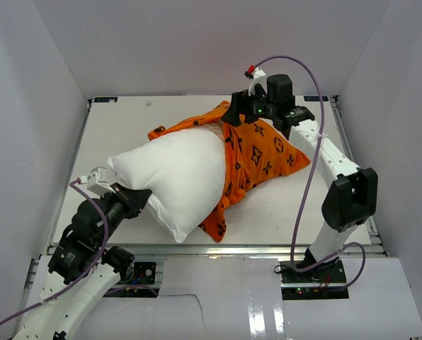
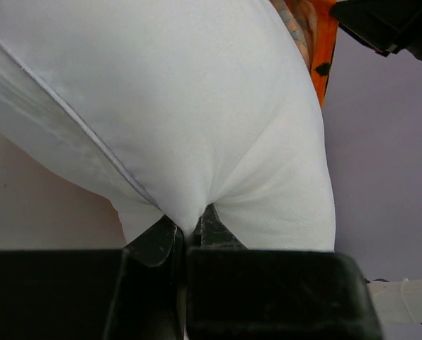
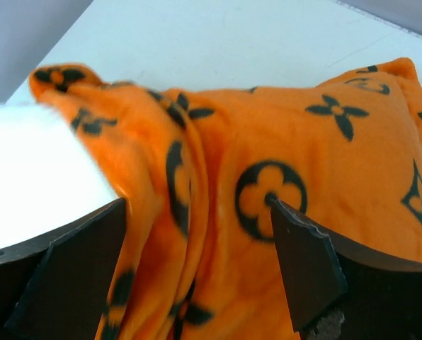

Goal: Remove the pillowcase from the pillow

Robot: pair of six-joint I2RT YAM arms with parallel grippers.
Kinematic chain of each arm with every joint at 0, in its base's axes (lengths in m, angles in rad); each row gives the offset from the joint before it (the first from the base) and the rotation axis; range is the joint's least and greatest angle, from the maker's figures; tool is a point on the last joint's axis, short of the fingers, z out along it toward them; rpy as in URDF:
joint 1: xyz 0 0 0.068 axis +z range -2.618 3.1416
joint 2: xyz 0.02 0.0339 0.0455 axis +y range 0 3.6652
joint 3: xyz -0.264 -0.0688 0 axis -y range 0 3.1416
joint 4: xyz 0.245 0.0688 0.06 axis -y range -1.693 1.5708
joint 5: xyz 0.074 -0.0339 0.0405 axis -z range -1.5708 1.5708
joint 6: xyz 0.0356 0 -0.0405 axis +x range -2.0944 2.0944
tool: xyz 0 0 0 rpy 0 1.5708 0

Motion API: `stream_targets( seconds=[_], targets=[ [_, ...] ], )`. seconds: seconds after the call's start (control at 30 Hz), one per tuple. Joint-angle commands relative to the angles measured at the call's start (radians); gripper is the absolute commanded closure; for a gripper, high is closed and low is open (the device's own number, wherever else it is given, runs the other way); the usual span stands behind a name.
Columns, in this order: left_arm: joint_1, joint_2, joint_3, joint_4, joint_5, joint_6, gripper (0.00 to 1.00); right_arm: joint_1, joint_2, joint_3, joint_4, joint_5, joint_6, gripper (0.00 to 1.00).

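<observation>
My right gripper moves back and down to the pillowcase's bunched fold beside the bared pillow next, since the cloth of the pillowcase's opening gathers there.
The white pillow (image 1: 179, 177) lies across the table, more than half of it bared on the left. The orange pillowcase (image 1: 264, 156) with black motifs still covers its right end, bunched in folds at its mouth. My left gripper (image 1: 137, 200) is shut on the middle of the pillow's left edge (image 2: 190, 212), pinching white fabric between the fingers. My right gripper (image 1: 241, 113) is open above the far edge of the pillowcase (image 3: 218, 212). Its fingers (image 3: 303, 262) straddle a bunched fold of the orange cloth without closing on it.
White walls enclose the table (image 1: 126, 120) on the left, back and right. The right arm's cable (image 1: 303, 177) loops over the table's right side. The table's metal front rail (image 1: 218, 248) runs just below the pillow.
</observation>
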Motion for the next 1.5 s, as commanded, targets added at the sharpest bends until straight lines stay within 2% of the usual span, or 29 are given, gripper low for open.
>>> stream_targets(
  seconds=[0.0,0.23,0.4,0.47,0.5,0.53,0.57,0.63,0.67,0.7,0.8,1.0,1.27,1.47],
  targets=[
    [0.002,0.004,-0.034,0.116,-0.019,-0.016,1.00,-0.004,-0.129,-0.107,-0.041,-0.070,-0.089,0.13],
    [0.004,0.031,-0.085,0.175,0.030,-0.046,1.00,0.042,-0.286,-0.393,0.076,-0.075,-0.087,0.14],
    [0.002,0.054,-0.080,0.211,0.059,-0.051,1.00,0.094,-0.320,-0.538,0.168,0.052,-0.064,0.15],
    [0.002,0.082,-0.061,0.229,0.081,-0.048,1.00,0.096,-0.302,-0.555,0.193,0.102,-0.052,0.21],
    [0.004,0.089,-0.050,0.229,0.101,-0.048,1.00,0.094,-0.276,-0.550,0.193,0.179,-0.047,0.27],
    [0.002,0.100,-0.038,0.231,0.109,-0.042,1.00,0.090,-0.262,-0.545,0.194,0.213,-0.041,0.40],
    [0.002,0.112,-0.012,0.229,0.116,-0.039,1.00,0.084,-0.248,-0.526,0.193,0.239,-0.034,0.45],
    [0.002,0.117,0.018,0.226,0.133,-0.023,1.00,0.052,-0.213,-0.507,0.191,0.320,-0.018,0.65],
    [0.004,0.125,0.063,0.211,0.135,-0.017,1.00,0.038,-0.196,-0.487,0.193,0.375,0.006,0.81],
    [0.004,0.131,0.096,0.196,0.135,-0.010,1.00,0.001,-0.191,-0.481,0.193,0.393,0.018,0.92],
    [0.004,0.169,0.261,0.105,0.106,0.023,1.00,-0.086,-0.157,-0.458,0.193,0.498,0.046,0.92],
    [0.002,0.198,0.505,0.008,0.144,0.066,1.00,-0.264,-0.082,-0.415,0.193,0.505,0.129,0.92],
    [0.004,0.176,0.697,-0.119,0.110,0.106,1.00,-0.436,-0.046,-0.387,0.200,0.528,0.203,0.92],
    [0.002,0.160,0.785,-0.124,0.202,0.075,1.00,-0.484,-0.022,-0.389,0.257,0.467,0.233,0.92]
  ],
)
